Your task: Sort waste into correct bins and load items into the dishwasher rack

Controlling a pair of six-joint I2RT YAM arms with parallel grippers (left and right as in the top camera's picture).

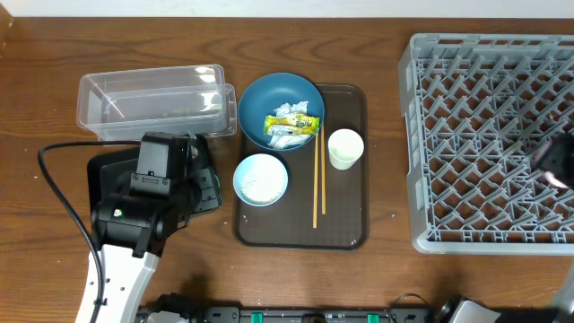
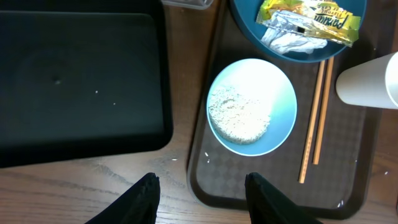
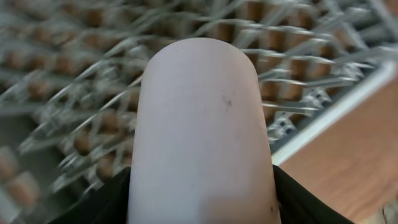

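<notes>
The second white cup goes down toward the grey rack's near edge for release next, as the rack's near wires below my right gripper stand empty.
On the brown tray, a dark-blue bowl [image 1: 281, 97] holds a yellow-green wrapper [image 1: 291, 124] and crumpled napkins [image 1: 285, 138]. The bowl also shows in the left wrist view [image 2: 249, 25] with the wrapper [image 2: 311, 15]. A light-blue bowl [image 1: 261, 178] holds rice [image 2: 238, 115]. Chopsticks [image 1: 317, 179] and a white cup [image 1: 345, 148] lie to its right. My left gripper [image 2: 202, 183] is open and empty, above the table between the black tray [image 2: 74, 81] and the brown tray. My right gripper [image 3: 202, 205] is shut on a second white cup [image 3: 202, 124] over the grey rack [image 1: 493, 135].
The clear tub [image 1: 148, 103] stands at the back left, behind the black tray [image 1: 103, 170]. The brown serving tray [image 1: 345, 224] sits mid-table. A black cable [image 1: 63, 197] loops at the left. The rack fills the right side.
</notes>
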